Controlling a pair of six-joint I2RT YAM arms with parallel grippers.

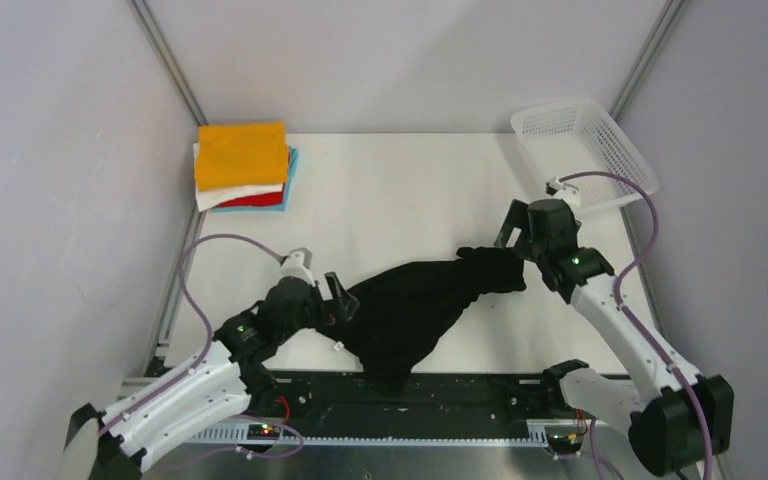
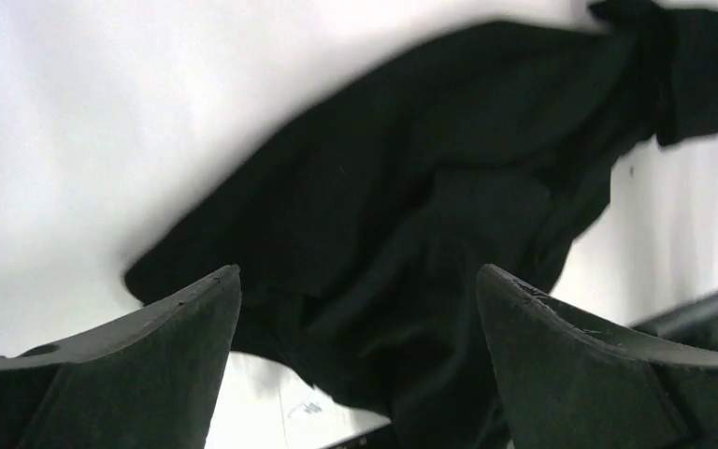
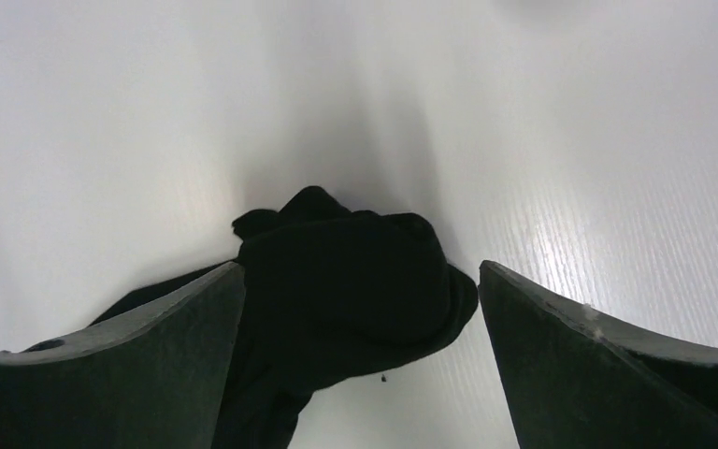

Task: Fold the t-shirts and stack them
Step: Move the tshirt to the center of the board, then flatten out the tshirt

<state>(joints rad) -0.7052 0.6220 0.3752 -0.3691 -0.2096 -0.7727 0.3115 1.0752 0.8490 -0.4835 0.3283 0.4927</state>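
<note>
My left gripper next lowers onto the rumpled cloth and closes, since the black t-shirt's end (image 1: pixel 356 327) (image 2: pixel 327 299) farthest from the basket lies spread below its open fingers.
A black t-shirt (image 1: pixel 415 305) lies crumpled across the white table (image 1: pixel 400 190), stretching from the near edge up to the right. My left gripper (image 1: pixel 343 303) stands open at its left edge, the cloth (image 2: pixel 411 234) spread just beyond the fingers. My right gripper (image 1: pixel 513 240) is open above the shirt's bunched right end (image 3: pixel 346 281), which lies loose between the wide-apart jaws. A stack of folded t-shirts (image 1: pixel 243 165), orange on top over white, red and light blue, sits at the far left corner.
A white mesh basket (image 1: pixel 585 150) stands at the far right corner. Metal frame posts (image 1: pixel 165 55) and grey walls close in both sides. Part of the shirt hangs over the table's near edge onto the black rail (image 1: pixel 410 390).
</note>
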